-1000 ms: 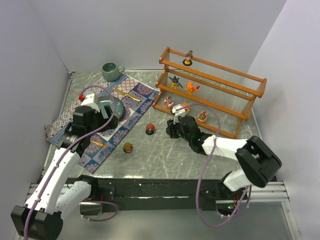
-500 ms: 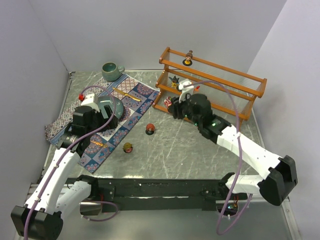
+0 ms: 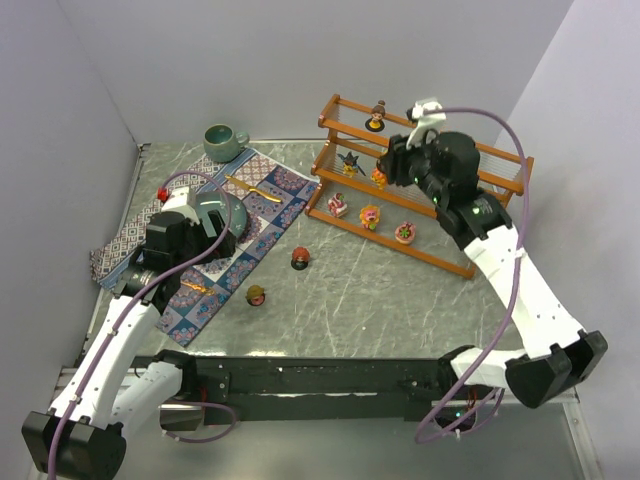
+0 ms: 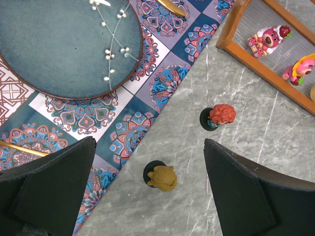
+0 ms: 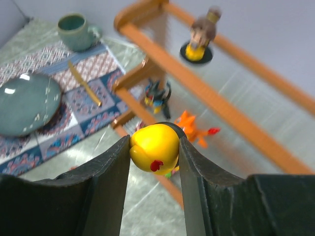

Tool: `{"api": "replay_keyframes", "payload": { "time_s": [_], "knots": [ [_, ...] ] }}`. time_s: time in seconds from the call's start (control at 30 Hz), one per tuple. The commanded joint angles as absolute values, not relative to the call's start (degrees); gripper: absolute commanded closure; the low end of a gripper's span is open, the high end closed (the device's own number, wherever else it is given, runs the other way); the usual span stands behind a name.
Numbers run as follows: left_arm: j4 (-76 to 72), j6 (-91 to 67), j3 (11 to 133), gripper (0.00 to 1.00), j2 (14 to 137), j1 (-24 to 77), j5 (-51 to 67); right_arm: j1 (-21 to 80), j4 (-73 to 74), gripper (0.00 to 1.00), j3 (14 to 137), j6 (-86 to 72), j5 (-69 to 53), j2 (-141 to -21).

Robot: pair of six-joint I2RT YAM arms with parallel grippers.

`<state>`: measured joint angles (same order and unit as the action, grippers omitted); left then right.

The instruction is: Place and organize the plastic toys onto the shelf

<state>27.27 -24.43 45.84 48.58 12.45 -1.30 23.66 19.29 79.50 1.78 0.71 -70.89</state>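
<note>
I should next move my right gripper outward over the top level of the shelf and let go of the yellow toy, because the clear spot beside the brown figurine is farther outward.
The wooden shelf stands at the back right. It holds a brown figurine on the top tier, a dark spiky toy and an orange toy on the middle tier, and three pink toys on the bottom tier. My right gripper hovers over the middle tier, shut on a round yellow toy. A red-haired toy and a tan bear toy stand on the table. My left gripper is open and empty, high above the bear toy.
A patterned cloth mat lies at the left with a teal plate and gold cutlery on it. A green mug stands at the back left. A small red thing is fixed to the left arm's wrist, at the cable's end.
My right gripper has risen from the table in front of the bottom tier, up and back over the shelf's middle tier, with the yellow toy in it. The left arm has not moved.
</note>
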Motion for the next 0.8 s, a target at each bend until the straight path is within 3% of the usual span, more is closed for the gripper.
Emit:
{"api": "replay_keyframes", "payload": {
  "time_s": [0.0,0.77],
  "knots": [
    [25.6,-23.1,45.7,0.03,48.6,12.2,-0.5,20.9,21.0,0.80,87.0,5.8,-1.4,-74.4],
    [25.9,-22.8,46.2,0.03,51.9,11.3,-1.1,9.6,25.7,0.81,106.5,9.4,-12.3,-93.2]
  ]
}}
